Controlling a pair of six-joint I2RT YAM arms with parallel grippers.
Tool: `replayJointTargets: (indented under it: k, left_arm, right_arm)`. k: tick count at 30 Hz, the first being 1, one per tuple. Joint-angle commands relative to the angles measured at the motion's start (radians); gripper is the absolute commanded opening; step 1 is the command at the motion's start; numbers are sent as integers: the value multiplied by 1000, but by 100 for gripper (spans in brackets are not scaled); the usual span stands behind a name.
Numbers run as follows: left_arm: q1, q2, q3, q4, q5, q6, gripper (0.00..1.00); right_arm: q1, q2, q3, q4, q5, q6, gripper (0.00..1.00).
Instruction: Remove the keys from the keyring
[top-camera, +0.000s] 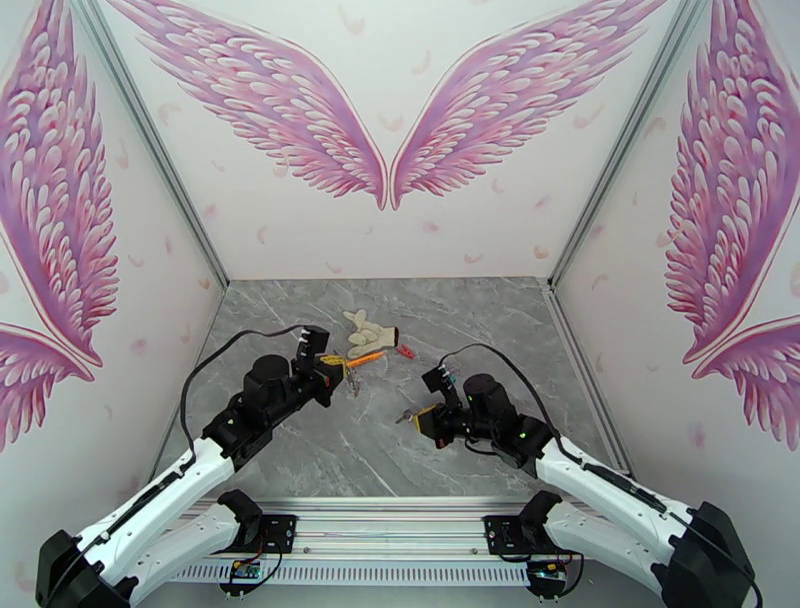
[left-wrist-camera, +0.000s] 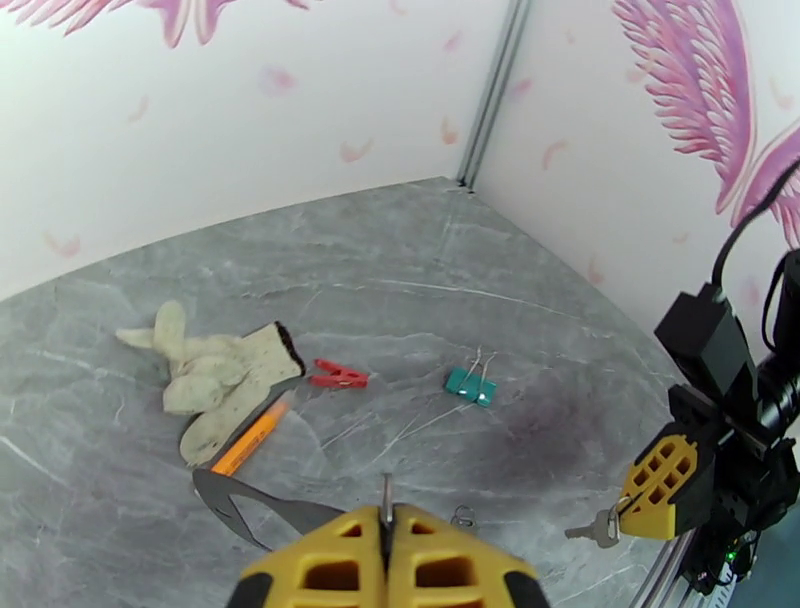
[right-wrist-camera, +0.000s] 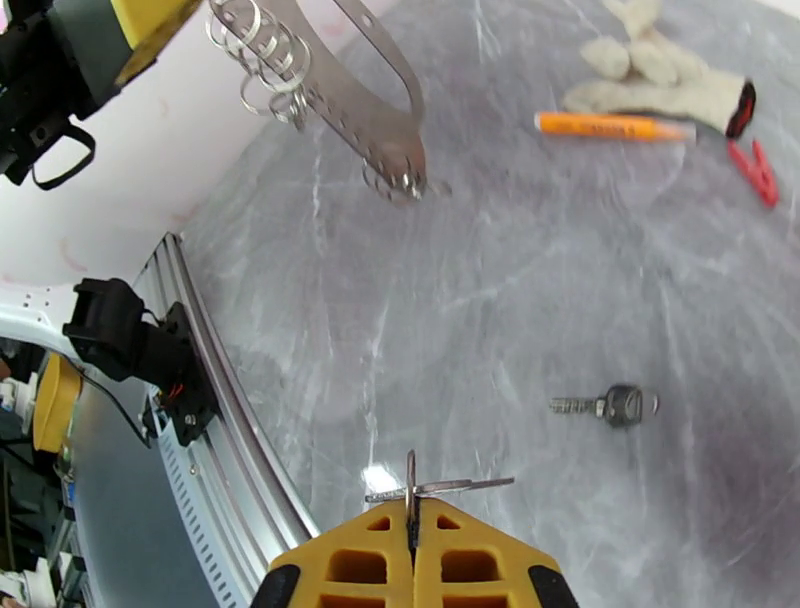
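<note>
This silver key (right-wrist-camera: 440, 488) is off the keyring, so my right gripper will next go down to the bare tabletop below, near the loose key, and let go of the ring.
My left gripper (top-camera: 343, 373) is shut on the keyring (top-camera: 351, 381), a flat grey metal loop held above the table. In the left wrist view the yellow fingertips (left-wrist-camera: 388, 545) pinch the keyring (left-wrist-camera: 250, 505) at its edge. The right wrist view has the keyring (right-wrist-camera: 385, 120) hanging at the top with several small rings (right-wrist-camera: 265, 60) on it. My right gripper (right-wrist-camera: 412, 530) is shut on a small silver key (right-wrist-camera: 440, 488) by its ring, apart from the loop. That right gripper (left-wrist-camera: 628, 505) and its key (left-wrist-camera: 592, 530) also sit low on the right. Another key (right-wrist-camera: 610, 405) lies loose on the table.
A cream glove (left-wrist-camera: 215, 370), an orange pen (left-wrist-camera: 250, 435), a red clip (left-wrist-camera: 338, 376) and a teal binder clip (left-wrist-camera: 470, 385) lie at the back of the grey marble table (top-camera: 330, 460). Walls close in the left, right and back. A rail (top-camera: 400, 535) runs along the near edge.
</note>
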Motion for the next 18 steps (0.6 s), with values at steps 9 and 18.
replayJointTargets:
  k: [9,18]
  left_arm:
    - [49,-162,-238,24,-241,-255,0]
    - [55,-317,-351,-108,-281,-430,0]
  right_arm:
    - [72,-2,-178,142,165,283,0]
    - [72,107,-159,121,265,292,0]
